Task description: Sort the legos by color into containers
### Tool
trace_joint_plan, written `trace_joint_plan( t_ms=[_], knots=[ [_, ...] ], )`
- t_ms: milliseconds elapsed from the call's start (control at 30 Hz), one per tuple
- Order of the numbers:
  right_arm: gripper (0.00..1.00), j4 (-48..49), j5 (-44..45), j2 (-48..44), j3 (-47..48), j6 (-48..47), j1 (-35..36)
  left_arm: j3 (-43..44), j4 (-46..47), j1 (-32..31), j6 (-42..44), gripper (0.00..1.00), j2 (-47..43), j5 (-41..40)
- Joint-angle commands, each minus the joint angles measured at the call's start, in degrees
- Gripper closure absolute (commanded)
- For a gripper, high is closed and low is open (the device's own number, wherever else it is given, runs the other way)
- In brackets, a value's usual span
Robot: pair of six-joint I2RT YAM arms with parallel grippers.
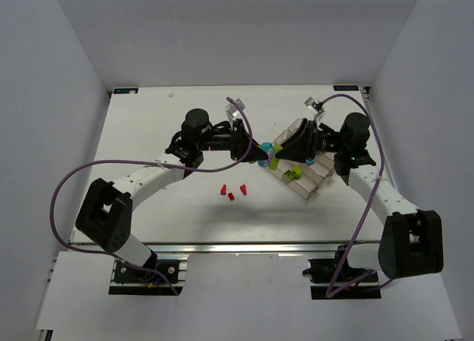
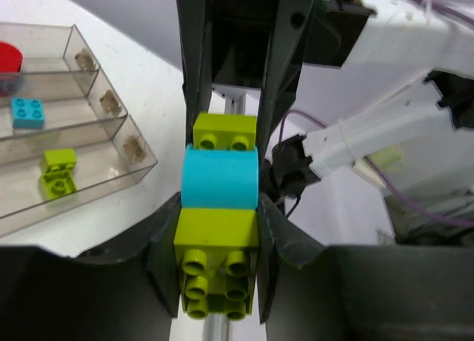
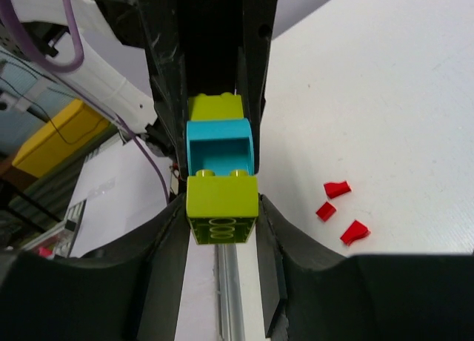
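My right gripper's green brick matches the section with green bricks in color. I will next pull it off the cyan piece [image 2: 220, 179], turn downward, lower over that section and release it.
A short stack of legos hangs in the air between both arms [image 1: 271, 157]: a yellow-green brick [image 2: 218, 241], a cyan piece [image 2: 220, 179] and a second yellow-green brick [image 2: 224, 132]. My left gripper [image 2: 219, 230] is shut on the near green brick, studs facing the camera. My right gripper [image 3: 222, 207] is shut on the other green brick [image 3: 222, 199], with the cyan piece [image 3: 218, 150] beyond it. The clear divided container [image 1: 315, 191] lies under the right arm. It holds green bricks [image 2: 58, 170], a cyan brick [image 2: 28, 113] and a red piece [image 2: 7, 59].
Three small red legos [image 1: 233, 191] lie loose on the white table in front of the left gripper, also seen as red legos [image 3: 337, 207] in the right wrist view. Purple cables loop off both arms. Grey walls close in the table.
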Motion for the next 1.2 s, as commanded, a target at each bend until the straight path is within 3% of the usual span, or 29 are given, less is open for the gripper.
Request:
trace_joint_plan(
  t_ms=[0,133,267,333,967,1067,1100,1133,1167],
  knots=[
    [1.0,0.89,-0.33,-1.0,1.75,-0.86,-0.44,2.4,1.49,0.0,-0.65,0.62,-0.83,2.29],
    [1.0,3.87,-0.94,-0.57,1.23,1.6,-0.53,2.66,3.08,0.0,-2.32,0.8,0.5,4.58],
    [1.0,5.46,-1.2,0.05,1.14,2.66,-0.53,2.93,5.27,0.0,-3.9,0.88,1.38,6.6],
    [1.0,5.81,-1.38,0.22,0.96,3.1,-0.44,3.28,5.46,0.0,-4.26,1.0,1.82,7.04],
    [1.0,-6.57,-0.68,-1.0,1.84,-5.51,-5.45,5.3,-14.84,4.57,10.33,1.0,-3.19,-1.92],
    [1.0,-19.0,2.12,-0.74,5.43,-15.14,-6.06,5.74,-18.08,4.57,12.08,1.0,-3.98,-4.11],
    [1.0,-35.94,4.83,-0.31,7.88,-21.88,-5.89,6.0,-19.23,4.57,13.57,1.0,-4.24,-4.99],
    [1.0,-42.9,12.43,0.74,13.74,-37.96,-5.45,6.09,-20.2,4.57,14.11,1.0,-4.94,-5.95],
    [1.0,-47.06,15.2,1.45,15.36,-41.51,-5.27,6.18,-21.25,4.57,14.72,1.0,-5.3,-8.4]
  ],
)
